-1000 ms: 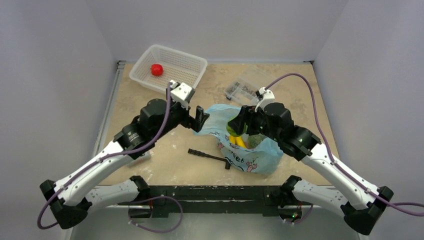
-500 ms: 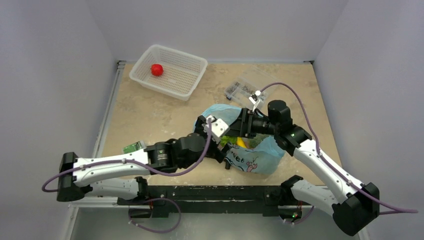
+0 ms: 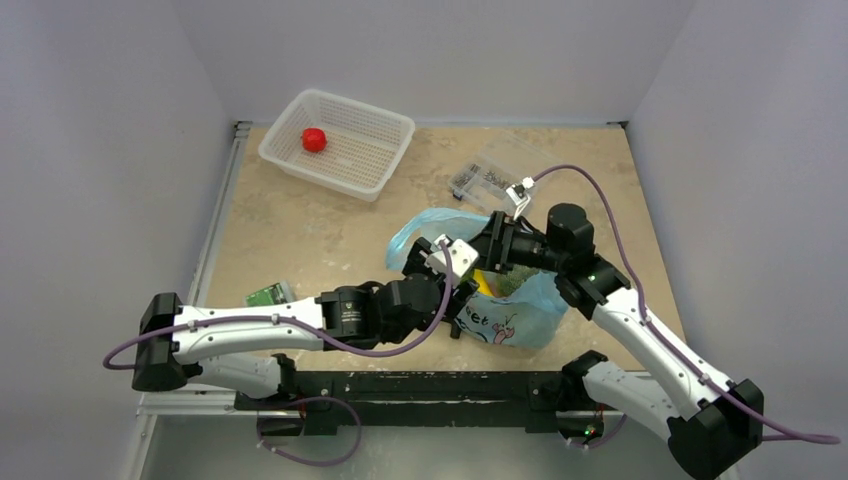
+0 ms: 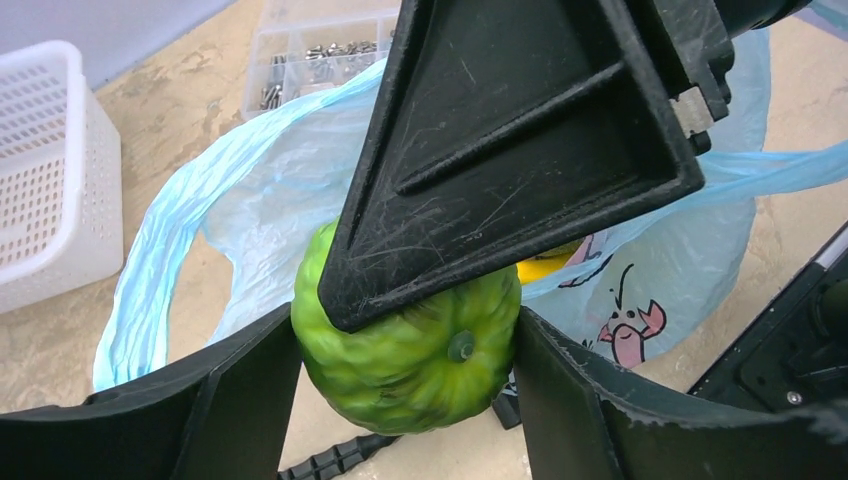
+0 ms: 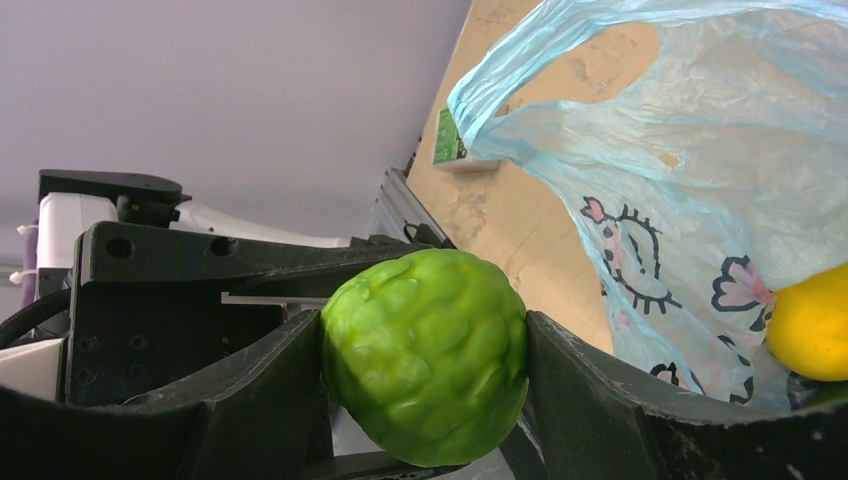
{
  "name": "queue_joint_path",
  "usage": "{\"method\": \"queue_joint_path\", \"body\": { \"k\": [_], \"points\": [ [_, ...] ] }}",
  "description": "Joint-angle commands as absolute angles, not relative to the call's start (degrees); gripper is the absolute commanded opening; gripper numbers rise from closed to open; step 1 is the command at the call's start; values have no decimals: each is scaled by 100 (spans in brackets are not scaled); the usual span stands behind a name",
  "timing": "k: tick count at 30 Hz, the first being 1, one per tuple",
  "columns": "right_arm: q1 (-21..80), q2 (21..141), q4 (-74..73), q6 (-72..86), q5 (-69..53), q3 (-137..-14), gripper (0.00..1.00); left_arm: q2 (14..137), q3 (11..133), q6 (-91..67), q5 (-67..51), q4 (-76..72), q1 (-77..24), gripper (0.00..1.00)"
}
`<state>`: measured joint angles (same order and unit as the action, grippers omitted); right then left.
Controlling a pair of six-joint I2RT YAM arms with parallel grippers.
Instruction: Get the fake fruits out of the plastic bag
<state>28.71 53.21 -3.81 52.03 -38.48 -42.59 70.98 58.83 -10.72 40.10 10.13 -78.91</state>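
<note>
The robot's left hand needs to take the green fruit (image 4: 410, 365) up and outward, then lower it to the white basket's bare near corner (image 4: 34, 212) and let it go.
A bumpy green fruit (image 4: 410, 365) hangs well above the table, over the light-blue plastic bag (image 3: 522, 312). My right gripper (image 5: 423, 325) is shut on it, both fingers pressed against its sides. My left gripper (image 4: 405, 330) comes in crosswise, and its two fingers also touch the fruit's sides. One right finger (image 4: 520, 150) covers the top of the fruit in the left wrist view. A yellow fruit (image 5: 812, 325) lies inside the bag. A red fruit (image 3: 314, 139) sits in the white basket (image 3: 365, 150).
A clear box of metal parts (image 3: 480, 178) stands behind the bag. A small green-and-white box (image 3: 265, 294) lies at the near left, by the left arm. A black tool handle (image 4: 340, 460) lies on the table beside the bag.
My left arm swung from near the basket down to the bag, and its fingers closed in on the green fruit held by my right gripper. The right gripper turned slightly.
</note>
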Motion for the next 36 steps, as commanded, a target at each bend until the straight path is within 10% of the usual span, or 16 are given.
{"method": "queue_joint_path", "body": {
  "k": [1,5,8,13,21,36],
  "points": [
    [2874,5123,-184,5330,-3939,-4200,0,7193,6203,-872,4020,756,-7817,66],
    [2874,5093,-241,5239,-3879,-4282,0,7183,6212,-839,3669,705,-7682,42],
    [2870,5103,-550,4932,-3620,-4486,39,7061,6317,-1040,3109,891,-7296,11],
    [2857,5015,-1938,4079,-2041,-5336,98,6499,6393,-1092,2040,1141,-6280,0],
    [2785,5165,-2506,3435,-1205,-6160,99,6143,6701,-1166,1034,2117,-4212,0],
    [2794,4823,-3304,2297,-1798,-5759,99,11764,12014,-2637,381,3729,-1145,0]
  ]
}}
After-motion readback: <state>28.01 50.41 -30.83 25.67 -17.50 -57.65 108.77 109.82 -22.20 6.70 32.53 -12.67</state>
